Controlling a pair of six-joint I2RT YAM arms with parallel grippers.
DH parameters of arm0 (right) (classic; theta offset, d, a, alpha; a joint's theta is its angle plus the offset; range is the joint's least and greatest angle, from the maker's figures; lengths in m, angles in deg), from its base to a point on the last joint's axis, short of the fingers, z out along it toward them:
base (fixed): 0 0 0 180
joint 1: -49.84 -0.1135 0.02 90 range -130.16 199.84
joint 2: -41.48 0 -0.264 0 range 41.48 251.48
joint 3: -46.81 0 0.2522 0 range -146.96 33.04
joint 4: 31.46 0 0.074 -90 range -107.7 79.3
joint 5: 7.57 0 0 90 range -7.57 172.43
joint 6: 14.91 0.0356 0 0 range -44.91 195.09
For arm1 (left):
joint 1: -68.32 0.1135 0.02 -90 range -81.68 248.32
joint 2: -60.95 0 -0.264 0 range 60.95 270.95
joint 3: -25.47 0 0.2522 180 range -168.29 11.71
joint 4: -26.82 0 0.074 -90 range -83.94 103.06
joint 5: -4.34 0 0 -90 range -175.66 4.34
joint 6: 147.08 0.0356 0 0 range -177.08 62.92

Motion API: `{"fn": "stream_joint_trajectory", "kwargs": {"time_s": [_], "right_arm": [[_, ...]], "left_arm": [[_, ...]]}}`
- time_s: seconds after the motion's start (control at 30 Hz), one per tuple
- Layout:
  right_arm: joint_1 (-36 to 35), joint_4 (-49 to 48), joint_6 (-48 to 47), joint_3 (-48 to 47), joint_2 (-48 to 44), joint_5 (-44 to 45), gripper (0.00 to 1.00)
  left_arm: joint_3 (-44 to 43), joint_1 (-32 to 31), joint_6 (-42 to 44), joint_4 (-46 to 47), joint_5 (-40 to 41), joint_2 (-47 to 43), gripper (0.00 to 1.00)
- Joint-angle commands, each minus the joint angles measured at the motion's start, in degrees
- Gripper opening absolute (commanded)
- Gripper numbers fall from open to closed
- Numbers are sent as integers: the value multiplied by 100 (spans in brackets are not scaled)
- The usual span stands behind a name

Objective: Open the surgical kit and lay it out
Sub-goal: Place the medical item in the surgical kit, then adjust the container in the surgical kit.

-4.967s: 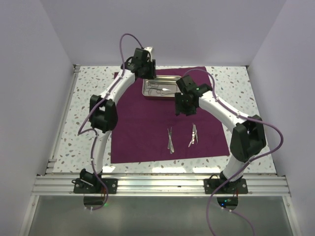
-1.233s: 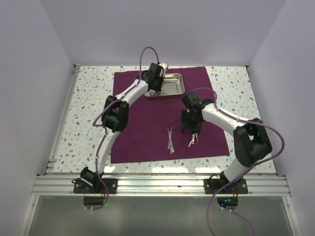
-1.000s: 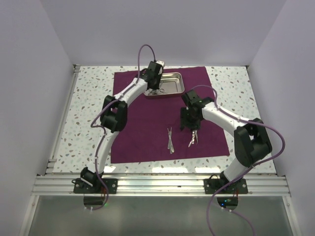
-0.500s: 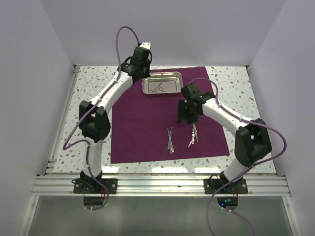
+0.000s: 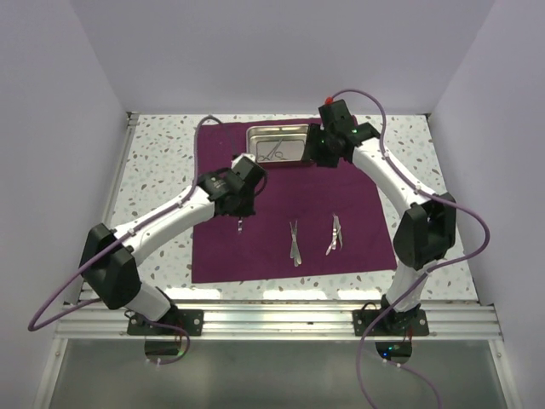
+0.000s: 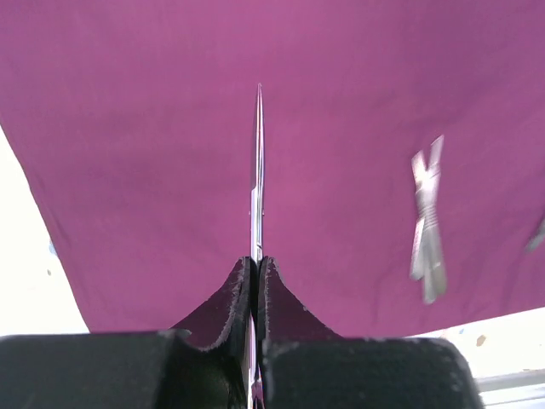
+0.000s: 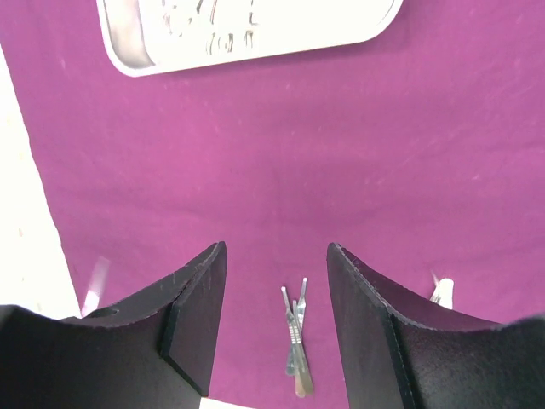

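Note:
My left gripper moves back and lowers its instrument onto the open spot next. A bare space (image 5: 256,248) (image 6: 302,230) lies open there beside the silver instruments near the cloth's front edge.
The dark purple cloth wrap (image 5: 255,247) lies spread flat on the table. At its far edge stands the steel tray (image 5: 292,132), with a small ringed instrument (image 5: 272,154) in it. My left gripper (image 5: 243,210) hovers over the cloth's left middle, shut on a thin silver instrument (image 6: 258,170) that points straight out from the pads. Two small groups of silver instruments (image 5: 294,243) (image 5: 335,234) lie side by side on the cloth near the front. My right gripper (image 5: 324,153) is at the tray's right end, open and empty (image 7: 277,256), with the tray (image 7: 128,51) at the top of its view.
Speckled tabletop (image 5: 157,162) borders the cloth on both sides. White walls close in the left, right and back. A metal rail (image 5: 281,319) runs along the near edge by the arm bases.
My left arm has swung from the tray's back left down to the cloth's left middle, carrying an instrument. My right arm has moved from mid-cloth up to the tray's right end.

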Motion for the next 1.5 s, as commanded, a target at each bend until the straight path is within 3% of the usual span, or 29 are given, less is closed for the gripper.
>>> {"fn": "stream_joint_trajectory", "kwargs": {"time_s": [0.0, 0.13, 0.33, 0.4, 0.47, 0.5, 0.53, 0.57, 0.63, 0.77, 0.9, 1.13, 1.23, 1.33, 1.47], "right_arm": [[111, 94, -81, -222, 111, -112, 55], [216, 33, -90, 86, 6, -112, 55], [252, -12, -107, 332, -179, -236, 55], [269, -3, -125, 289, -179, -218, 55], [269, 6, -125, 245, -153, -200, 55], [269, 6, -116, 183, -126, -183, 55], [269, 15, -116, 139, -57, -174, 55], [278, 15, -116, 78, -30, -165, 55], [269, 15, -90, -185, 154, -183, 56], [278, 84, 7, -975, 786, -507, 57], [243, 532, 112, -2615, 1840, -833, 57], [225, 955, 279, -5018, 3774, -728, 60], [173, 850, 394, -5205, 4119, -667, 60], [85, 648, 306, -4740, 4005, -333, 61], [85, 867, 236, -4572, 4022, -157, 61]], "left_arm": [[496, -203, -786, -189, 205, -203, 0], [1444, -273, -980, 574, 39, -291, 0], [1904, -405, -1068, 1174, -242, 42, 0], [1869, -440, -1068, 1200, -269, 139, 15], [1834, -458, -1050, 1209, -295, 166, 37], [1782, -475, -1042, 1174, -295, 157, 53], [1738, -475, -1033, 1139, -287, 148, 59], [1694, -475, -981, 1104, -261, 139, 87], [1457, -475, -928, 902, -208, 131, 99], [763, -458, -673, 419, 46, 183, 99], [-342, -204, -348, -134, 223, 271, 100], [-785, 1131, 495, 93, -374, 139, 99], [-1118, 1439, 1023, 338, -409, 367, 99], [-1636, 1738, 1471, 926, -576, 771, 99], [-3082, 1959, 1639, 1262, -857, 2033, 98]]}}
